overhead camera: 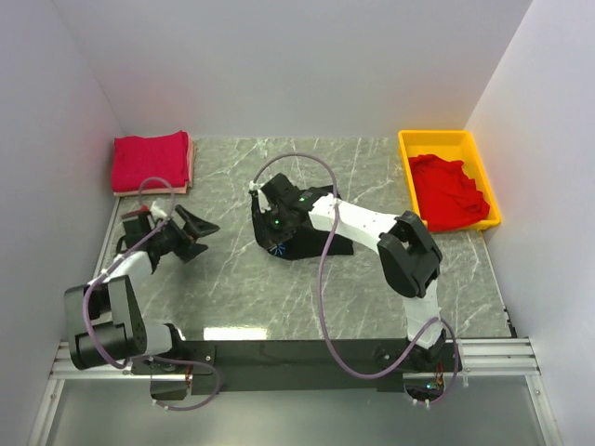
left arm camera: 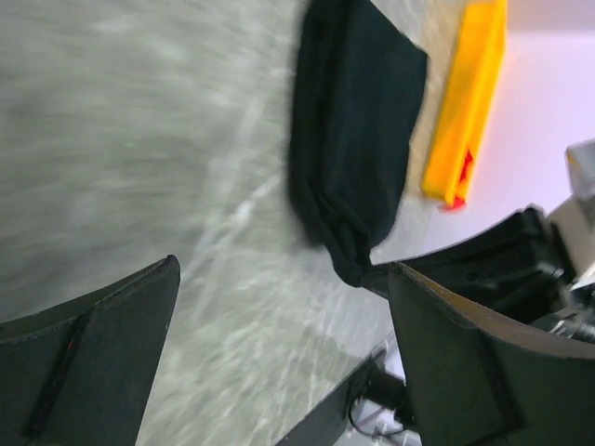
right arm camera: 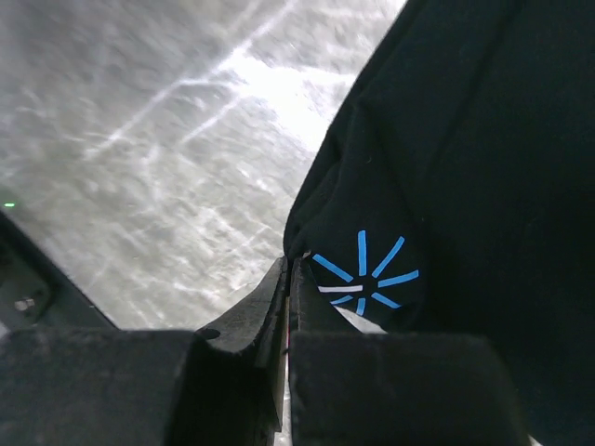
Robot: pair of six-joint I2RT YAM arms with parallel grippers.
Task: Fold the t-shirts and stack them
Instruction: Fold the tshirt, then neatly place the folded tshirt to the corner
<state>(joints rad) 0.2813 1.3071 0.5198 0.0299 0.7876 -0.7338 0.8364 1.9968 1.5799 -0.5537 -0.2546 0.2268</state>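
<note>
The left gripper goes to the right in the top view next, onto the black t-shirt's edge (overhead camera: 257, 217) (left arm camera: 303, 177) by my right gripper, since that edge faces the open fingers.
The black t-shirt (overhead camera: 314, 247) lies folded in the middle of the table, partly under my right arm. My right gripper (overhead camera: 273, 242) is shut on its left edge; in the right wrist view the jaws (right arm camera: 290, 267) are closed on the black cloth (right arm camera: 465, 139) beside a blue star print (right arm camera: 364, 275). My left gripper (overhead camera: 197, 237) is open and empty, left of the shirt. In the left wrist view its fingers (left arm camera: 93, 362) stand wide apart, with the black shirt (left arm camera: 358, 121) ahead. A folded red t-shirt (overhead camera: 149, 162) lies at the back left. Another red t-shirt (overhead camera: 448, 190) lies crumpled in the tray.
The yellow plastic tray (overhead camera: 437, 141) stands at the back right, also in the left wrist view (left arm camera: 465, 102). White walls close the table on three sides. The red folded shirt rests on a thin pink layer (overhead camera: 190, 165).
</note>
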